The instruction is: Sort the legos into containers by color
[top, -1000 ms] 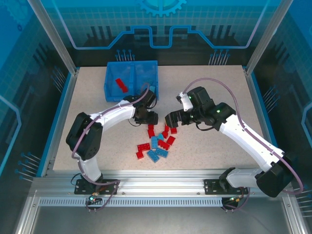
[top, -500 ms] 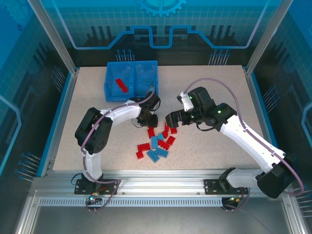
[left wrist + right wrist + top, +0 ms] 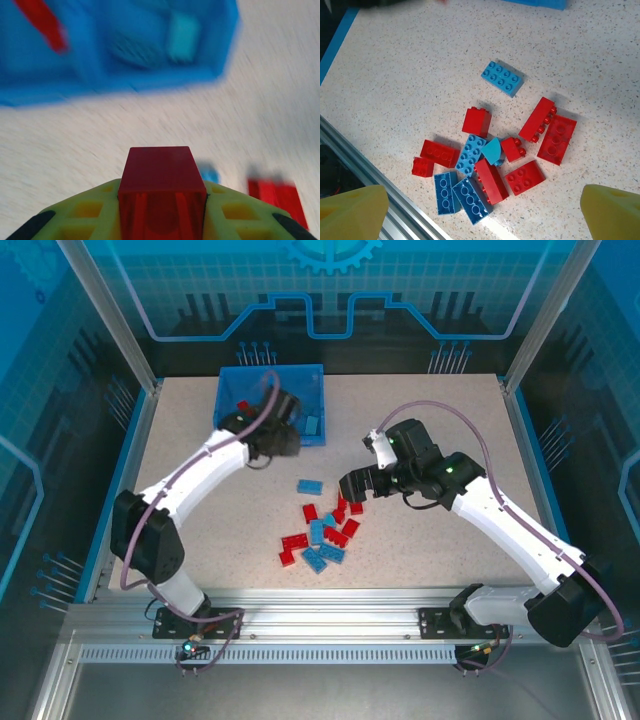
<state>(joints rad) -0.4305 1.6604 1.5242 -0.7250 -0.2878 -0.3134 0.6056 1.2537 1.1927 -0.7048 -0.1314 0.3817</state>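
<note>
The left gripper carries the red lego outward over the bin's container with a red lego next, then down, and releases it, since reds gather there.
My left gripper (image 3: pixel 279 440) is shut on a red lego (image 3: pixel 161 172), squeezed between its yellow-green fingers (image 3: pixel 90 210), and hovers at the near edge of the blue bin (image 3: pixel 300 370). Two red legos (image 3: pixel 245 408) lie in the bin's left container and blue ones in the right. A loose pile of red and blue legos (image 3: pixel 322 530) lies mid-table, with a single blue lego (image 3: pixel 309 486) just behind it. My right gripper (image 3: pixel 352 485) is open above the pile (image 3: pixel 490 165) with nothing between its fingers (image 3: pixel 350 210).
An aluminium rail (image 3: pixel 365 175) runs along the table's near edge close to the pile. Blue-edged enclosure walls (image 3: pixel 140 430) border the table left and right. Bare tabletop (image 3: pixel 200 510) lies between the bin and the pile.
My left gripper closed on a red lego at the pile's back edge, then swung up and left to the bin. A lone blue lego now shows there. The right arm stayed still.
</note>
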